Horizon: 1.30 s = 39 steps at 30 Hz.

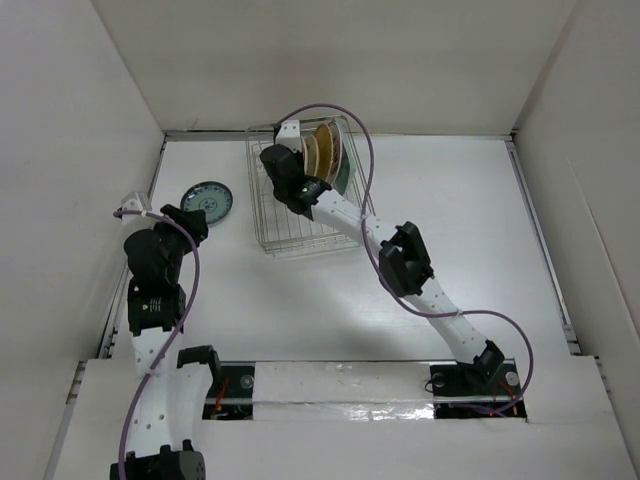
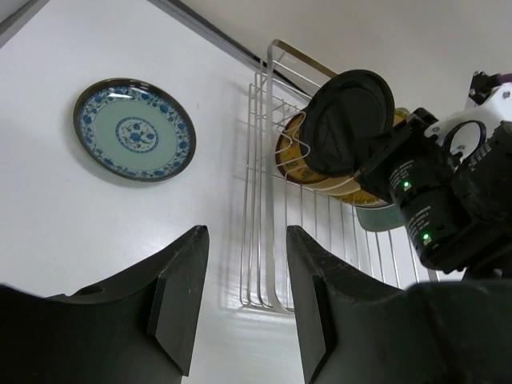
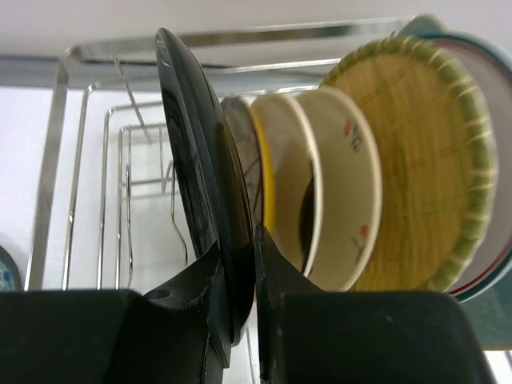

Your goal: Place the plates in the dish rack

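The blue-patterned plate is still outside the rack, so the left gripper should next move down, tilting toward the tabletop, onto the part of that plate's rim that is farthest from the rack.
The dish rack (image 1: 300,225) stands at the back middle of the table, with several plates (image 1: 328,152) upright on edge at its far end. My right gripper (image 3: 238,272) is shut on the rim of a black plate (image 3: 196,152). It holds that plate upright over the rack's tines, beside a cream plate with red marks (image 3: 340,184) and a woven yellow plate (image 3: 416,160). A blue-patterned plate (image 1: 208,200) lies flat on the table left of the rack. My left gripper (image 2: 246,240) hovers open just near of it, with nothing between its fingers.
The rack's (image 2: 272,200) near half holds only bare wire tines. White walls enclose the table on the left, right and back. The right arm (image 1: 405,262) stretches diagonally from its base to the rack.
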Motion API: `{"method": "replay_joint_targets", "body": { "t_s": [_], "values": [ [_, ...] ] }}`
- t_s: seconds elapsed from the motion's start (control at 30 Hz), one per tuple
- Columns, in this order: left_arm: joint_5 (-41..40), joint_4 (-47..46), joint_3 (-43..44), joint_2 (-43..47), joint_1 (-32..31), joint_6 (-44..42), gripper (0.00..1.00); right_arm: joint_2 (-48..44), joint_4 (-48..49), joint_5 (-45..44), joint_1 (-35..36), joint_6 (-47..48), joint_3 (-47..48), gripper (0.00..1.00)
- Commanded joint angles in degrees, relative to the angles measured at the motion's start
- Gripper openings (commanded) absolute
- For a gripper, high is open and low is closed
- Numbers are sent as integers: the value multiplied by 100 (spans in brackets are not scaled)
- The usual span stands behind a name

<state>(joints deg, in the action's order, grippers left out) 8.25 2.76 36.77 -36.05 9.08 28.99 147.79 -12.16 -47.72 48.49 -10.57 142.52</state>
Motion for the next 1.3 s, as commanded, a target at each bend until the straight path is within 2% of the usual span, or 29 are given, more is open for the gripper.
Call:
{"method": "replay_joint_targets", "body": {
  "t_s": [0.0,0.13,0.2,0.23,0.33,0.43,0.63,0.8,1.03,1.27],
  "values": [
    [-131,-66,49,-174,32,89,40,136,302,-132,90,11,22,0],
    [-200,57,93,-463,85,255,41,32,425,-123,90,-33,-180,1],
    [-341,172,181,-718,85,396,45,-126,618,87,90,-94,-512,16],
    [-350,172,172,-789,85,484,50,-353,671,157,90,-164,-636,30],
    [-350,-73,67,-1026,85,923,53,-1002,1101,439,90,-174,-1381,53],
    [-482,-424,-82,-1298,190,1380,54,-1558,1672,808,90,-130,-2198,63],
    [-1123,-952,-311,-1966,252,2013,55,-3122,2367,1563,143,-182,-3615,66],
    [-1580,-1287,-295,-2950,252,2444,55,-4290,2640,2169,257,-174,-4678,67],
    [-1651,-1252,479,-4453,331,2392,55,-5215,2930,2689,381,-218,-5883,67],
    [-1792,-1085,1165,-5674,331,2365,53,-5576,2956,2839,433,-261,-6288,67]
  ]
}}
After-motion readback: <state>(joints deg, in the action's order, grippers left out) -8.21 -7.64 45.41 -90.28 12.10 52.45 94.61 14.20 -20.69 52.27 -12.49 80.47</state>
